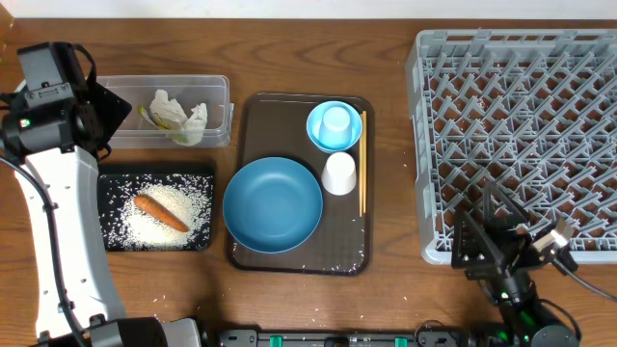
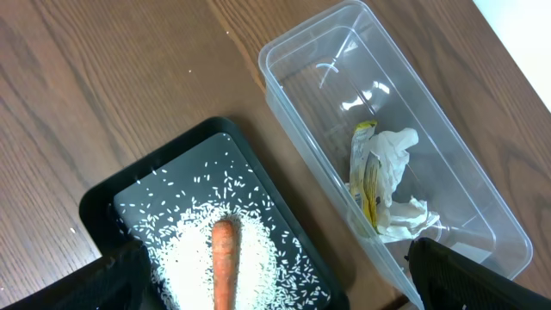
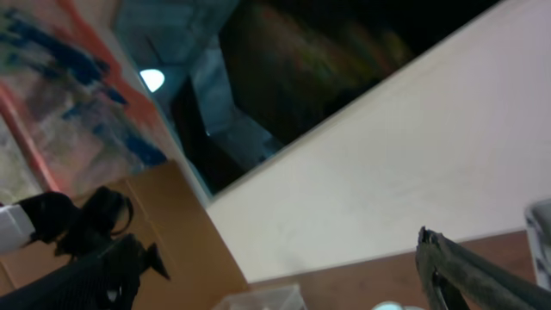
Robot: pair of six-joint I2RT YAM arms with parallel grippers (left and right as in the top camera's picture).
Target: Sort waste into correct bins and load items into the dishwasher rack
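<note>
My right gripper swings outward from the rack next, since its fingers face the wall. Then it tips downward and lowers over the white cup.
The clear tub holds crumpled white tissue and the yellow-green wrapper. The black tray holds white rice and the orange carrot. The blue plate, the light-blue bowl with the light-blue cup in it, the white cup and the chopsticks lie on the brown tray. The grey rack stands at the right with nothing in it. My left gripper is open and empty above the tub and the black tray. My right gripper is open and empty at the rack's front edge, tilted up toward the wall.
The brown serving tray sits mid-table between the bins and the rack, with a few rice grains along its front. My left arm's white link runs down the table's left side.
</note>
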